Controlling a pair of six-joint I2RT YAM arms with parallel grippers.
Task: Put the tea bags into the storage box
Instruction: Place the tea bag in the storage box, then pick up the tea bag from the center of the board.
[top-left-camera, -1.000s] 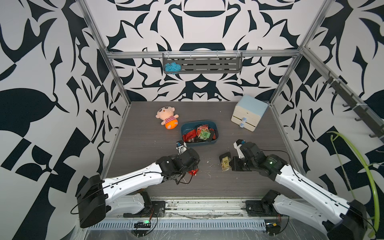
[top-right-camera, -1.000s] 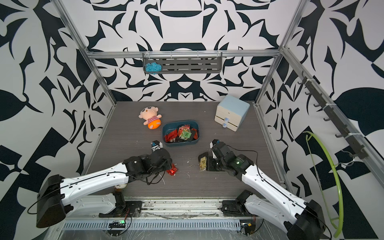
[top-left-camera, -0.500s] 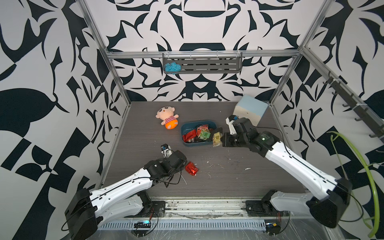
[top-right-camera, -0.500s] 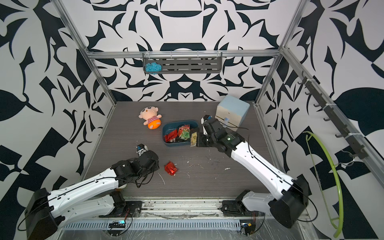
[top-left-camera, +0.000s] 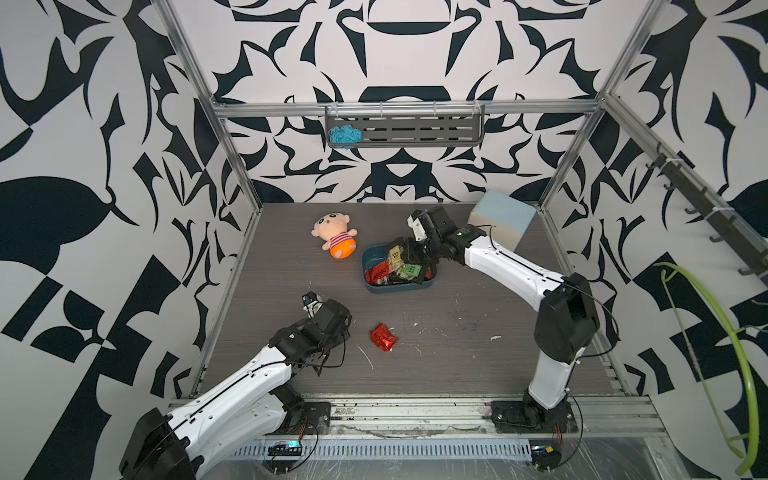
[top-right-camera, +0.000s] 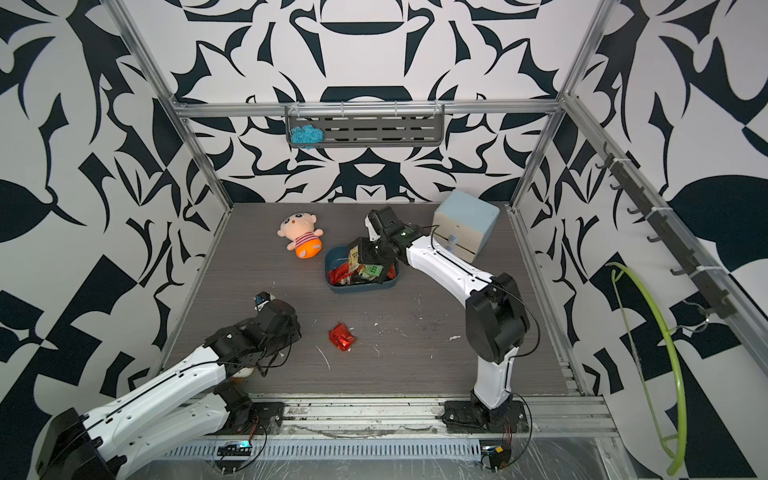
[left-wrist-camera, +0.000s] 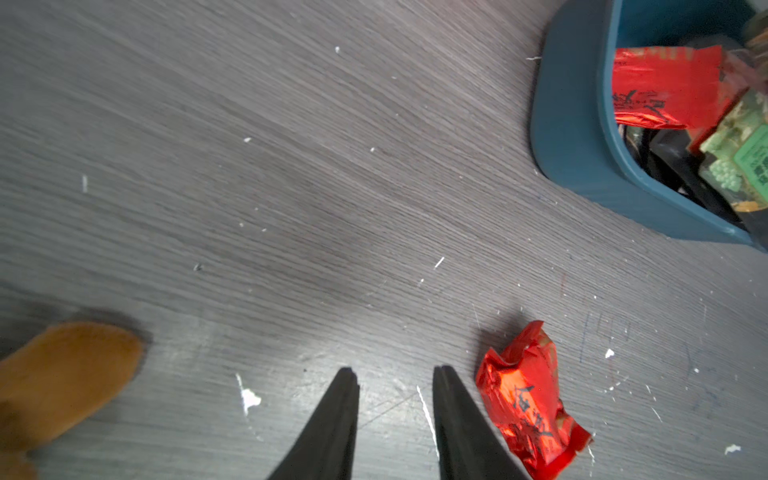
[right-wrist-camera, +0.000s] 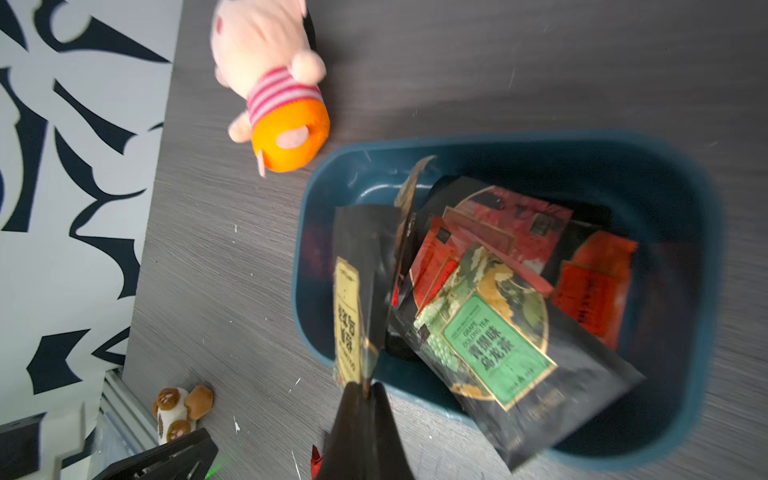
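Next, my right gripper moves over the green-labelled tea bag (top-left-camera: 409, 271) (right-wrist-camera: 498, 348) in the storage box and releases the tan-labelled tea bag's edge, which already hangs above the box's opening.
The storage box (top-left-camera: 368, 259) (top-right-camera: 330, 262) is a teal tub at mid-table holding several tea bags, red ones (left-wrist-camera: 665, 91) and a black one with a green label (right-wrist-camera: 494, 332). My right gripper (right-wrist-camera: 365, 388) is shut on the edge of a black tea bag with a tan label (right-wrist-camera: 361, 266) (top-left-camera: 395, 255), which hangs over the box's near-left part. A crumpled red tea bag (top-left-camera: 383, 337) (top-right-camera: 342, 336) (left-wrist-camera: 528, 399) lies on the table in front of the box. My left gripper (left-wrist-camera: 395, 374) is open and empty, just left of that red tea bag without touching it.
A plush doll (top-left-camera: 334, 235) lies left of the box. The cream mini cabinet (top-left-camera: 503, 220) stands at the back right, behind the right arm. A small brown-and-white plush (right-wrist-camera: 178, 409) sits by the front-left rail under the left arm. White scraps dot the table.
The right arm carried the black tea bag from mid-table up to the box. The left gripper drew back to the left, leaving the red tea bag on the table, and its jaws widened.
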